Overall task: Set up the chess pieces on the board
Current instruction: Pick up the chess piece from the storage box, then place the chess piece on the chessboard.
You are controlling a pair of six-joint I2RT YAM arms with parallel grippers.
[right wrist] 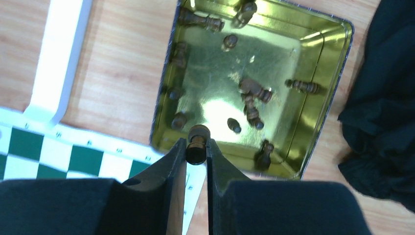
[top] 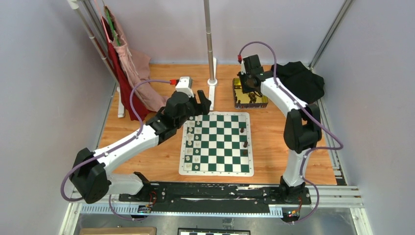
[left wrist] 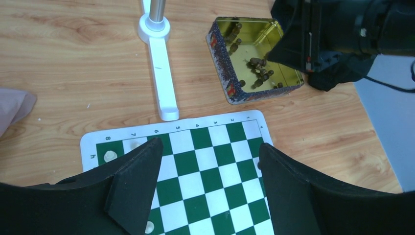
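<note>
I should move my right gripper back from the tin (top: pixel 241 104), then lower it to let go of its piece on the board's near corner square (top: pixel 245 168) by the dark pieces, because that square is empty.
The green and white board (top: pixel 217 143) lies mid-table. Three dark brown pieces (top: pixel 244 145) stand along its right side. My right gripper (right wrist: pixel 196 147) is shut on a dark brown piece (right wrist: pixel 197 143) and holds it above the near edge of the gold tin (right wrist: pixel 215 83), where several more dark pieces (right wrist: pixel 254 90) lie. In the top view my right gripper (top: pixel 251 84) hangs over the tin (top: pixel 241 104). My left gripper (left wrist: pixel 209 147) is open and empty above the far edge of the board (left wrist: pixel 210 161). It also shows in the top view (top: pixel 203 104).
Cream pieces (top: pixel 190 142) stand along the board's left columns. A white stand with a metal pole (top: pixel 211 78) is behind the board. A black cloth (top: pixel 301 78) lies at the back right. Pink and red cloths (top: pixel 132 73) hang at the back left.
</note>
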